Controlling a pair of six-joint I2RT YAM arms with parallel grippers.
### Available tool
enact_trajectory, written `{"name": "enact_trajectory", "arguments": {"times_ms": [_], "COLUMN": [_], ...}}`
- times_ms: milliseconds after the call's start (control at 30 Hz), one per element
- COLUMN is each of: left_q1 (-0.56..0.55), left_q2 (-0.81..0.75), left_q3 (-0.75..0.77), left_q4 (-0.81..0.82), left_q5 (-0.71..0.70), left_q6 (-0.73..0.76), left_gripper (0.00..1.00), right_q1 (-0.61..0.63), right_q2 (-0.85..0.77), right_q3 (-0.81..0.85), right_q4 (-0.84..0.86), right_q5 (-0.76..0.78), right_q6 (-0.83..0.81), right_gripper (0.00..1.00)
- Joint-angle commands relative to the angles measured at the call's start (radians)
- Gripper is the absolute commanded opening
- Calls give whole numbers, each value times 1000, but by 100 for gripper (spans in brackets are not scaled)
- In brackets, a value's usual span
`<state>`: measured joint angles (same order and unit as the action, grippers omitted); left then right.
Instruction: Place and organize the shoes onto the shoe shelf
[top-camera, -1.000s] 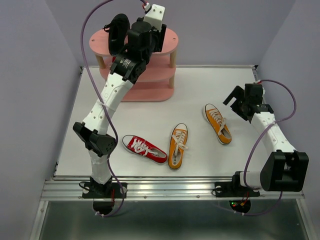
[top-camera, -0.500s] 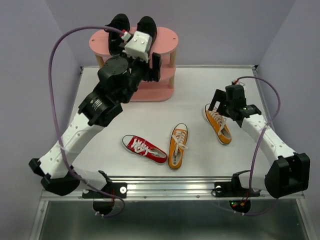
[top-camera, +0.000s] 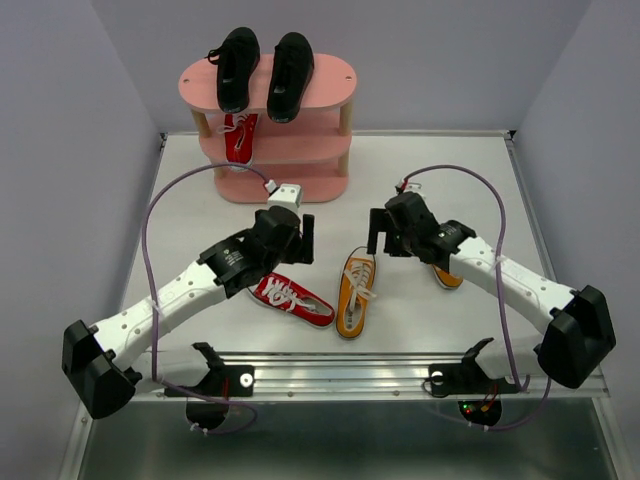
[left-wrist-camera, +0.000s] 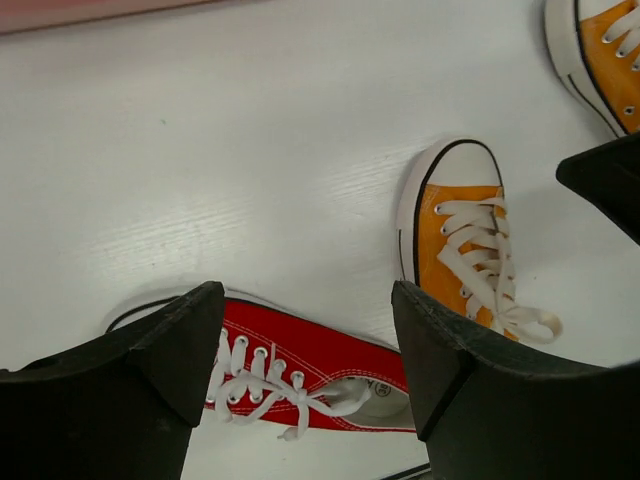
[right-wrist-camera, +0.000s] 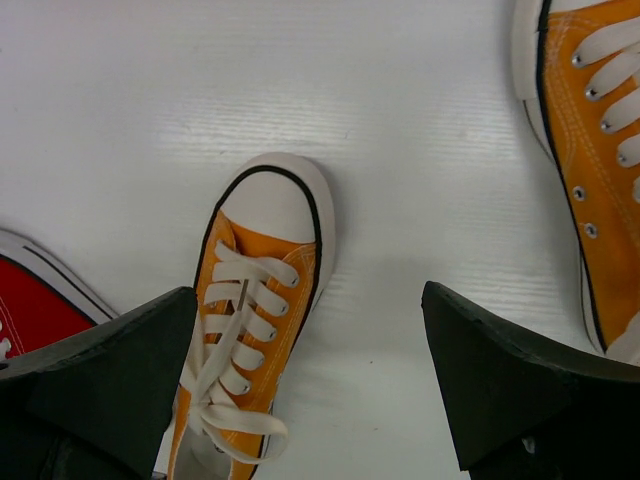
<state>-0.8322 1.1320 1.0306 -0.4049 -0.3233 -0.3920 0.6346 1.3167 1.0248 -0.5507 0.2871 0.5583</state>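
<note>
Next, my right gripper turns and lowers back across the orange shoe onto the red shoe's shelf-side collar (top-camera: 320, 301), as that shoe's opening has finger room inside.
The pink shoe shelf (top-camera: 330, 80) stands at the back. Two black shoes (top-camera: 237, 68) (top-camera: 289, 62) rest on its top board and a red shoe (top-camera: 238, 135) on the middle one. On the table lie a red shoe (top-camera: 290, 298) and an orange shoe (top-camera: 355, 292). My right arm mostly hides a second orange shoe (top-camera: 449, 277). My left gripper (left-wrist-camera: 308, 340) hangs open above the red shoe (left-wrist-camera: 310, 370), holding nothing. My right gripper (right-wrist-camera: 310, 370) is open and empty just right of the orange shoe's (right-wrist-camera: 245, 310) toe, with the other orange shoe (right-wrist-camera: 590, 150) further right.
The two grippers hover close together over the table's middle; a right finger (left-wrist-camera: 610, 180) shows in the left wrist view. Grey walls close in both sides and the back. A metal rail (top-camera: 340, 375) runs along the near edge.
My left arm came down from the shelf top to above the red shoe, leaving the second black shoe there. My right arm swung left to the middle orange shoe.
</note>
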Motion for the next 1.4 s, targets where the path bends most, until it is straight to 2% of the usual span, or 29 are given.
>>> {"name": "enact_trajectory", "arguments": {"times_ms": [0,333,533,633,833,967,1067,1100,1200,1267,1367], "left_q1": [-5,-10,13,111,330,380,398,403,415,424,432], "left_q2": [-78,-60,-55,-67,-138,-163,-170,-175,-181,-181,-181], "left_q3": [-85,-191,-112,-99,-112,-93,-80,-79,-78,-79,-78], "left_q4": [-35,-136,-302,-315,-256,-252,-258,-258,-253,-250,-241], "left_q5": [-72,-72,-272,-229,-122,-105,-118,-122,-122,-120,-118], "left_q6": [-217,-455,-554,-515,-420,-378,-364,-363,-360,-354,-340], "left_gripper": [78,78,78,78,78,78,78,78,78,78,78], "right_q1": [71,186,347,414,456,465,465,465,465,465,474], "right_q2": [25,52,95,124,203,271,318,337,360,383,408], "right_q3": [0,-3,55,75,109,135,146,146,153,161,181], "right_q4": [-9,5,26,52,98,104,110,115,127,132,130], "right_q5": [18,-39,-26,-16,-100,-153,-172,-181,-201,-219,-221], "right_q6": [48,20,-83,-132,-202,-241,-256,-258,-271,-284,-291], "right_gripper": [100,100,100,100,96,95,87,81,70,58,29]}}
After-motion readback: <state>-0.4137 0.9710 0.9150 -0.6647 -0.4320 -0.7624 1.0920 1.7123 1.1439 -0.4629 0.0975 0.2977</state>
